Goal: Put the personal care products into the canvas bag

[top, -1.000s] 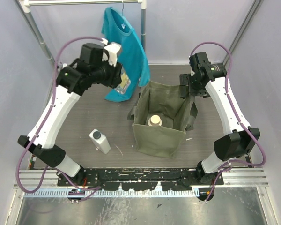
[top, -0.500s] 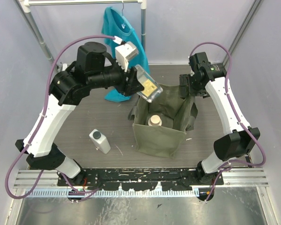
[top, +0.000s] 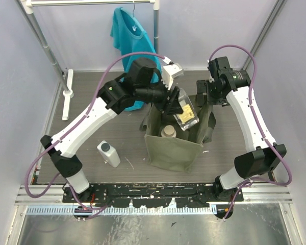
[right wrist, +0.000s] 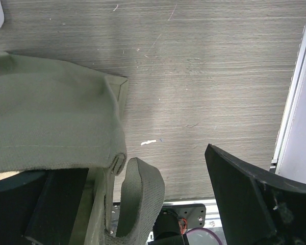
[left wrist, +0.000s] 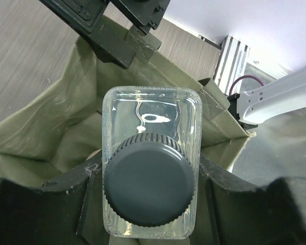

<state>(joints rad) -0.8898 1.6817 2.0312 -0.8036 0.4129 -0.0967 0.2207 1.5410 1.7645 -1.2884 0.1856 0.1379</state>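
Note:
The open bag has free room beside the beige-capped bottle, so my left gripper will go down into that gap and release the clear bottle.
The olive-green canvas bag (top: 172, 144) stands open in the middle of the table. My left gripper (top: 174, 101) is shut on the clear bottle with the dark cap (top: 186, 110) and holds it tilted above the bag's opening; the left wrist view shows the bottle (left wrist: 148, 153) between the fingers, cap towards the camera, over the bag (left wrist: 51, 117). A white bottle with a beige cap (top: 168, 131) stands inside the bag. A white bottle with a grey cap (top: 108, 153) stands on the table left of the bag. My right gripper (top: 204, 97) is open at the bag's back right rim (right wrist: 56, 117), a strap loop (right wrist: 140, 199) between its fingers.
A teal T-shirt (top: 128, 35) hangs from a rack at the back. The rack's white foot (top: 67, 94) lies on the table's left side. Walls stand close on the left and right.
My left arm has swung right from the T-shirt, carrying the clear bottle to above the bag's opening. The right arm has stayed put.

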